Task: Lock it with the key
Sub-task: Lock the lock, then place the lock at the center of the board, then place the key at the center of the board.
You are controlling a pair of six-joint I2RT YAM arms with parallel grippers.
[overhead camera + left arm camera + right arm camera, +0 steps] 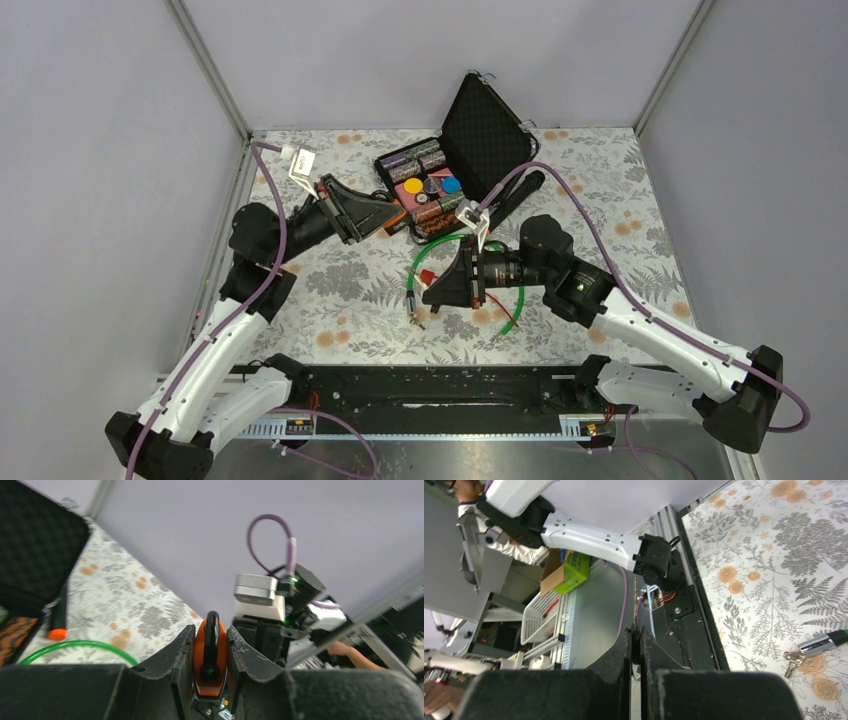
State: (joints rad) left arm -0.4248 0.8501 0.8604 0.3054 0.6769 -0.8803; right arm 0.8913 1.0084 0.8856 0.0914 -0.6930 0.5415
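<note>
The thin dark key goes outward and down with my right gripper next, low over the mat beside the case, where it should be let go next to the orange padlock (210, 655).
My left gripper (393, 216) (211, 631) is shut on an orange padlock (210, 655) with a black shackle, held above the floral mat near the open case. My right gripper (429, 292) (636, 636) points left, with its jaws closed on a thin dark piece that has a glint of metal behind it; I cannot tell what it is. A tiny silvery key (793, 659) (417, 318) lies on the mat beside the silvery end (819, 642) of the green cable loop (515, 310), below the right gripper.
An open black case (485, 120) with poker chips and coloured discs stands at the back centre. A thick black rod with an orange tip (57, 630) lies beside it. Black rail (430, 385) along the near edge; walls on three sides.
</note>
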